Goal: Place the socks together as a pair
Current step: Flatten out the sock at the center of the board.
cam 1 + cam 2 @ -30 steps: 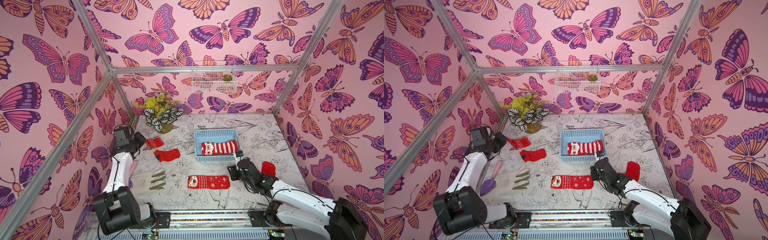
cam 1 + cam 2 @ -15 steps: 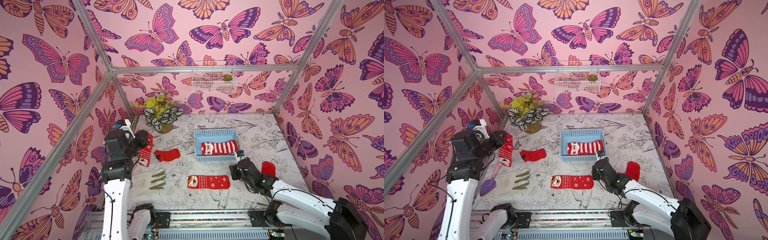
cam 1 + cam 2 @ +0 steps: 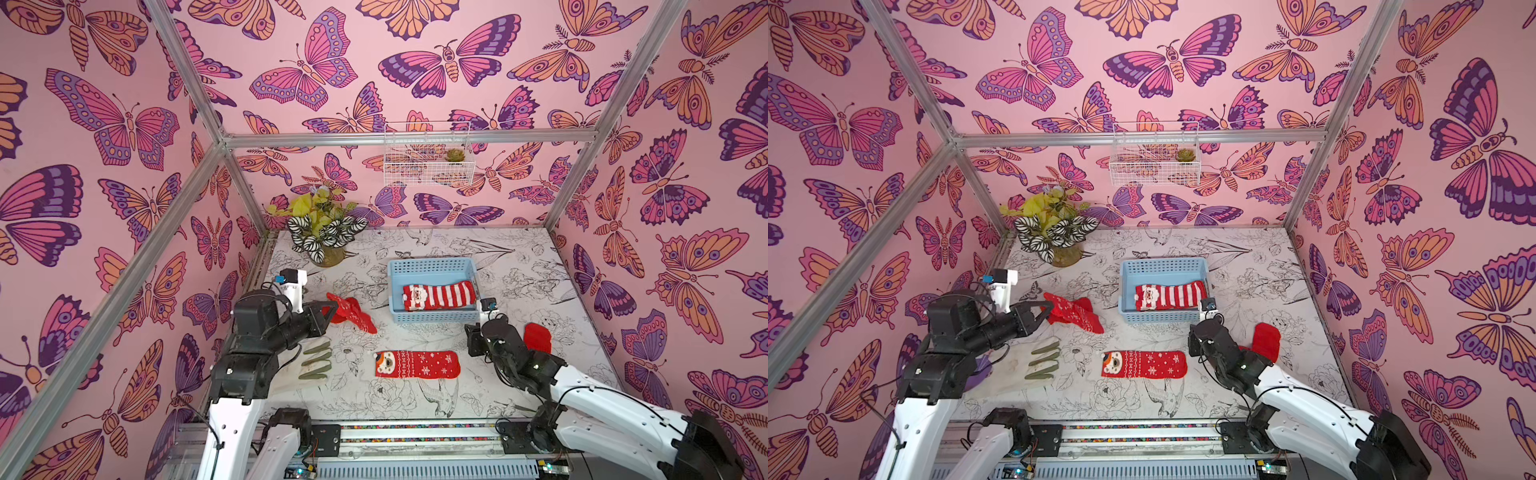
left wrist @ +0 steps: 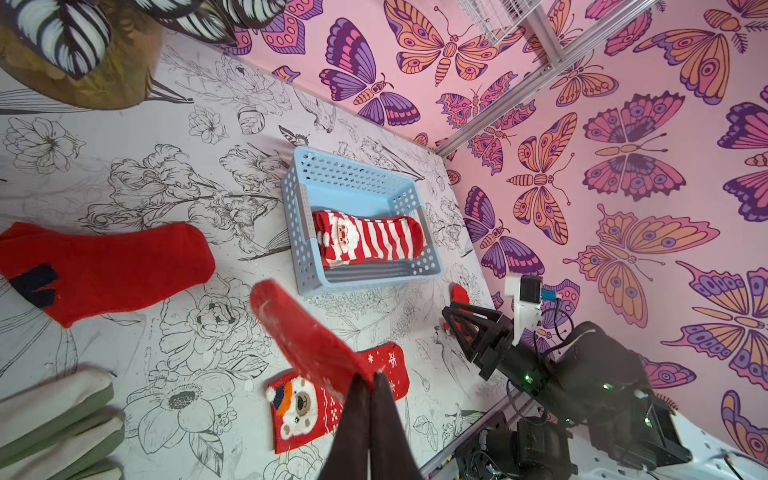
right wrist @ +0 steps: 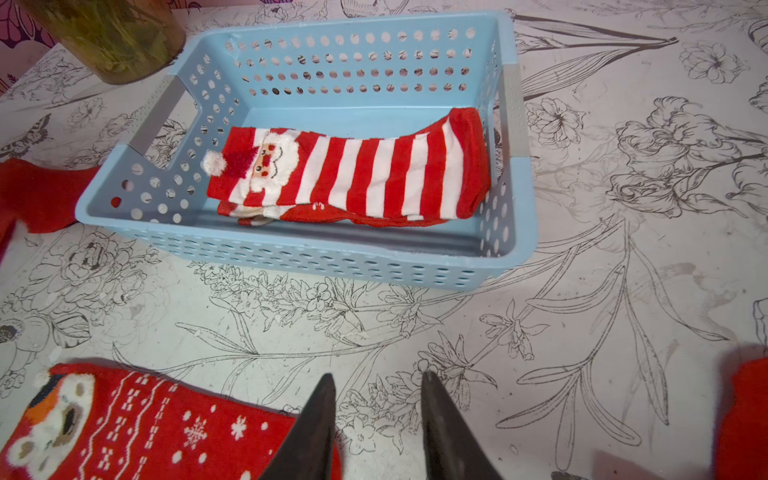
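Observation:
My left gripper will next sweep down and across onto the flat bear-faced sock (image 3: 406, 365) (image 4: 320, 409) and let go, because this matching snowflake sock lies below it, toward my right gripper.
My left gripper (image 4: 370, 377) is shut on the edge of a red snowflake sock (image 4: 301, 332) and holds it in the air at the left, seen in both top views (image 3: 353, 313) (image 3: 1073, 313). Below it lies a plain red sock with a dark figure (image 4: 104, 270). A red snowflake sock with a bear-like face (image 3: 417, 364) (image 5: 124, 428) lies flat near the front. My right gripper (image 5: 376, 380) stands open over bare table just right of that sock's toe. A striped Santa sock (image 3: 438, 296) (image 5: 345, 174) lies in the blue basket (image 3: 432, 266). Another red sock (image 3: 537, 337) lies behind the right arm.
A cream glove with green fingertips (image 3: 316, 361) lies at the front left, and a purple trowel (image 3: 980, 370) peeks out under the left arm. A potted plant (image 3: 324, 232) stands in the back left corner. A wire basket (image 3: 428, 162) hangs on the back wall.
The left arm rose from the back left with the snowflake sock and swung it right, over the plain red sock. The right arm barely moved.

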`<state>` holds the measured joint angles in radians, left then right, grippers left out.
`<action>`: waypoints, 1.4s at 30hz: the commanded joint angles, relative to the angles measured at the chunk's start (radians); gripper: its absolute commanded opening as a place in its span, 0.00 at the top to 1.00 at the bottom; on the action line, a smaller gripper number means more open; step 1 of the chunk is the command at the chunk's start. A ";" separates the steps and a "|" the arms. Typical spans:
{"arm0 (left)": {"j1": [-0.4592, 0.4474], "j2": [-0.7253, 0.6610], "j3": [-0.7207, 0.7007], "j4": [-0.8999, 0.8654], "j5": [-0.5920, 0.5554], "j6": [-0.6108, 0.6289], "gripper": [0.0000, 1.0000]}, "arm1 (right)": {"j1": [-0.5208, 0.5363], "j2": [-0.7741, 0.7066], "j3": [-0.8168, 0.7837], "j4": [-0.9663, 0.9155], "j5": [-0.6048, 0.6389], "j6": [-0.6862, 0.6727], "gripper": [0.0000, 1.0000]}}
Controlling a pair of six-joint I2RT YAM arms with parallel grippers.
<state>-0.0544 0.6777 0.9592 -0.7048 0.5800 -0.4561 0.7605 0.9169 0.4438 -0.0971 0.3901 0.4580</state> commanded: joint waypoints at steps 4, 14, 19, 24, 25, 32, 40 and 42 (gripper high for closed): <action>-0.041 -0.008 0.022 -0.107 0.043 0.036 1.00 | -0.004 -0.036 -0.010 -0.017 0.034 -0.021 0.64; -0.500 0.135 -0.132 0.024 -0.177 -0.061 1.00 | -0.004 -0.078 -0.025 -0.027 0.039 -0.012 0.63; -0.743 0.342 -0.137 0.237 -0.305 -0.090 0.46 | -0.004 -0.099 -0.028 -0.039 0.064 -0.008 0.63; -0.774 0.365 -0.146 0.387 -0.368 -0.129 0.20 | -0.004 -0.099 -0.047 -0.021 0.047 -0.012 0.62; -0.772 0.347 -0.164 0.402 -0.402 -0.150 0.19 | -0.004 -0.093 -0.047 -0.021 0.036 -0.014 0.62; -0.696 0.232 -0.280 0.307 -0.492 -0.227 0.19 | 0.005 -0.001 0.037 -0.164 -0.111 0.135 0.62; -0.456 0.154 -0.424 0.259 -0.475 -0.330 0.19 | 0.356 0.181 0.220 -0.306 0.019 0.376 0.49; -0.424 0.141 -0.457 0.257 -0.484 -0.341 0.19 | 0.443 0.274 0.294 -0.319 0.060 0.436 0.46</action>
<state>-0.5125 0.8398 0.5396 -0.4232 0.1078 -0.7540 1.1183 1.1080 0.6540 -0.3420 0.3717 0.7597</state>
